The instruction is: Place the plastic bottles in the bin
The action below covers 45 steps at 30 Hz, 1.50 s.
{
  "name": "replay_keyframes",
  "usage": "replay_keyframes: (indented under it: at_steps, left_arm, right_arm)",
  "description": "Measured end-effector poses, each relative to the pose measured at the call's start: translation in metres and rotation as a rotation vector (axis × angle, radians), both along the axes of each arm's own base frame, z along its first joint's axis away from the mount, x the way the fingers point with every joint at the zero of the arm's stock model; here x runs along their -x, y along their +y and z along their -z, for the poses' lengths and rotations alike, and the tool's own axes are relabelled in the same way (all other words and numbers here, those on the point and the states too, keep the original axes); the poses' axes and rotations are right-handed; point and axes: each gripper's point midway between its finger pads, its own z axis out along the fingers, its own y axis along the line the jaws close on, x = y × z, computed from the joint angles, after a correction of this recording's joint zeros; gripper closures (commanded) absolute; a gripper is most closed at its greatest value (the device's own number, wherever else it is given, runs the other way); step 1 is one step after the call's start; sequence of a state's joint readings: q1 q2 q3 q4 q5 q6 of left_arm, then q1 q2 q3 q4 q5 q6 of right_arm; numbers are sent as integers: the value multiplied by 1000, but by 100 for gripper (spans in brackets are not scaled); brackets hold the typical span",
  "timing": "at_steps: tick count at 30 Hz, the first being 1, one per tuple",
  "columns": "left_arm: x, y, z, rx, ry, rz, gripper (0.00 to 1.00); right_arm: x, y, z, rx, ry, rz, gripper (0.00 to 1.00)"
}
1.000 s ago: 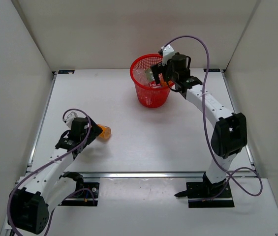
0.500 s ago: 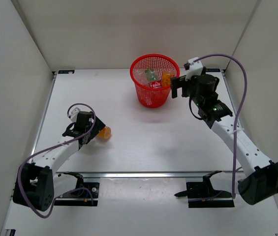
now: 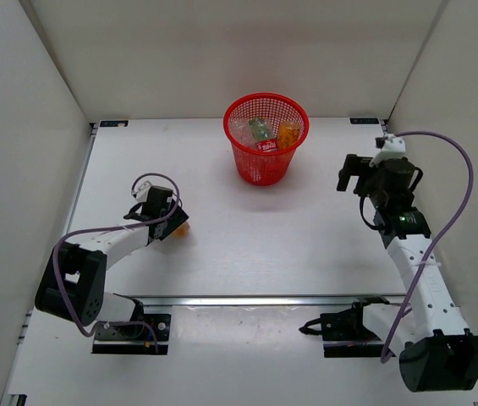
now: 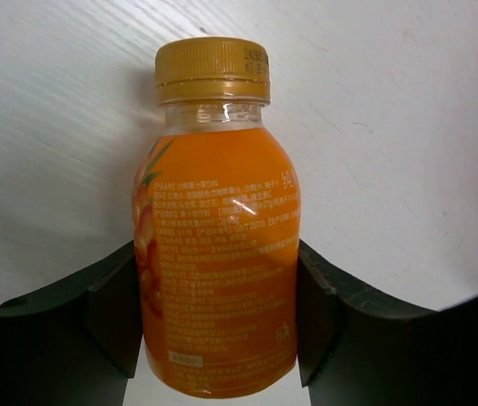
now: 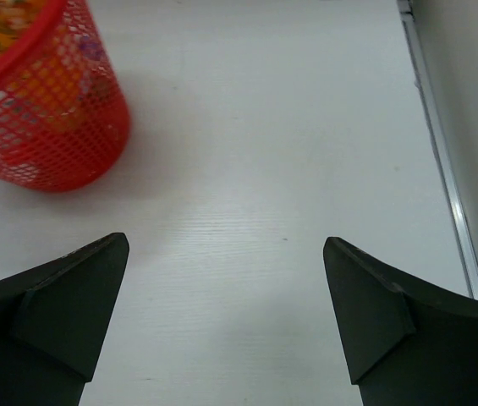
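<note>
I will next lift my left gripper over the bin's opening to let go of the bottle, because the bin is outward and to the gripper's right in the top view.
An orange bottle with a gold cap lies on the white table, its cap pointing away from my left wrist. My left gripper is shut on it, a finger pressed to each side of its lower body. From above, the orange bottle peeks out beside the left gripper at the table's left. The red mesh bin stands at the back centre with several bottles inside, among them an orange one. My right gripper hangs open and empty, right of the bin.
White walls enclose the table on the left, back and right. A metal rail runs along the table's right edge near my right gripper.
My left gripper moved onto the orange bottle and shut on it. The right arm pulled back from over the bin toward the right side.
</note>
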<state>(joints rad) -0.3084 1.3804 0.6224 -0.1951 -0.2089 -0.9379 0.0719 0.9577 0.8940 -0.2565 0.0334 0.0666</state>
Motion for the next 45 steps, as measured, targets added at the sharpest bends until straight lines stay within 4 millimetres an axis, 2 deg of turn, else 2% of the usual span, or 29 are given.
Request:
replay_keyframes:
  at_steps: [4,6,8,11,15,17,20,23,25,27,29,30,31,32,34,36,38,42,45]
  left_arm:
    - [-11,-3,-16,-25,-30,48,60]
    - [-24,-8,-34,-47,-72,79,60]
    - [-38,-21,-58,-65,-133,128,60]
    - [-59,-49,-103,-52,-248,209,59]
    - [-95,-86,-174,-39,-435,277,55]
    - [-119,-112,-216,-19,-546,307,59]
    - [-152,-156,-276,31,-704,349,58]
    - [-180,-197,-315,78,-803,392,58]
    - [-199,-226,-331,104,-850,421,55]
    - [-211,-251,-332,116,-865,449,49]
    - [-219,-274,-318,121,-844,479,39]
    - [-222,-285,-306,125,-825,497,36]
    - [-223,-292,-294,124,-802,512,28]
    - [-222,-299,-279,122,-770,531,16]
    - [-220,-308,-252,108,-710,564,5]
    - [-217,-310,-237,92,-668,582,2]
    - [-214,-310,-234,80,-656,593,1]
    - [-204,-301,-249,54,-671,611,1]
    - [-176,-276,-258,5,-658,619,1]
  right_arm:
    - [11,-28,12,-34,13,82,3]
    - [18,-34,15,-48,14,102,3]
    - [23,-40,18,-53,17,120,2]
    - [27,-47,23,-52,34,144,1]
    - [32,-56,41,-39,99,190,1]
    - [37,-59,53,-35,132,207,1]
    - [50,-65,70,-38,167,233,1]
    - [59,-73,79,-48,189,265,1]
    - [63,-77,81,-51,199,282,1]
    - [65,-79,82,-49,203,291,1]
    - [67,-80,84,-47,208,295,1]
    - [67,-80,85,-46,210,297,1]
    - [67,-81,85,-45,211,300,1]
    - [68,-82,85,-46,213,303,1]
    - [68,-84,87,-46,220,310,0]
    - [68,-84,88,-44,224,309,1]
    - [68,-83,90,-44,233,300,1]
    - [66,-78,99,-43,278,270,1]
    - [65,-71,105,-49,325,237,1]
